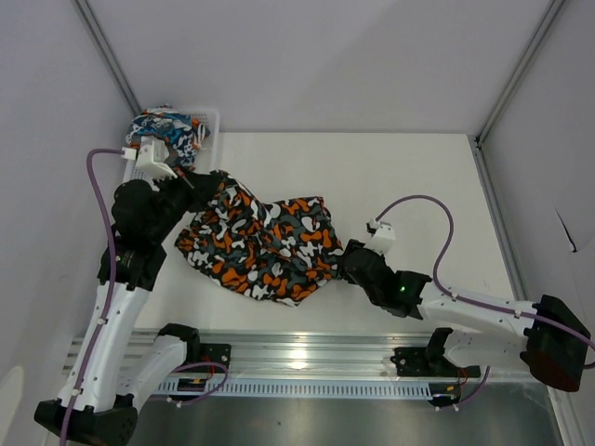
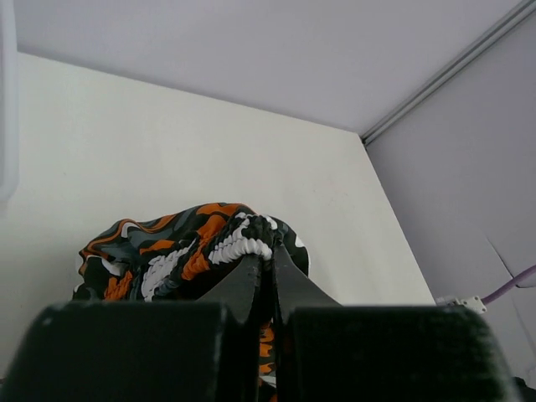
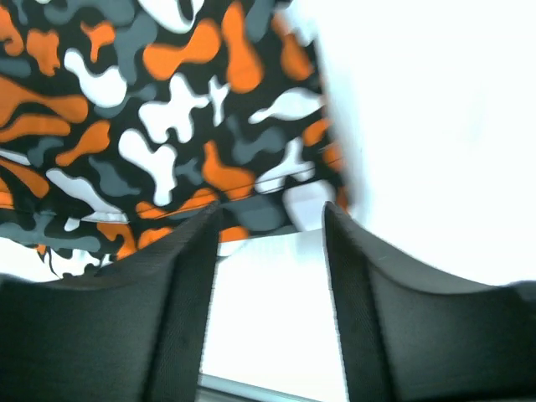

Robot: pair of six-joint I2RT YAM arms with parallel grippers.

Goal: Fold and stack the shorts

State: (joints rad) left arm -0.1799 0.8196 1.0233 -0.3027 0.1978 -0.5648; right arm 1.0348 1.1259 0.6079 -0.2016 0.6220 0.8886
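My right gripper eases outward and down onto the corner of the shorts' hem [image 1: 337, 267] [image 3: 300, 204] next, because that hem still lies just beyond its open fingers.
The camouflage shorts [image 1: 265, 243] lie crumpled on the white table [image 1: 418, 177], left of centre. My left gripper [image 1: 192, 182] is shut on their ribbed waistband at the upper left corner. In the left wrist view the fingers [image 2: 248, 280] pinch the bunched waistband [image 2: 239, 243], lifted a little off the table. My right gripper [image 1: 346, 263] stands open at the shorts' right edge. In the right wrist view the hem [image 3: 251, 188] lies just beyond its fingertips [image 3: 201, 239], with bare table between the jaws. The cartoon print shorts [image 1: 167, 128] sit in the basket at the far left.
The white mesh basket [image 1: 210, 119] stands in the back left corner against the enclosure wall. Grey walls close the table on the left, back and right. A metal rail [image 1: 307, 358] with both arm bases runs along the near edge.
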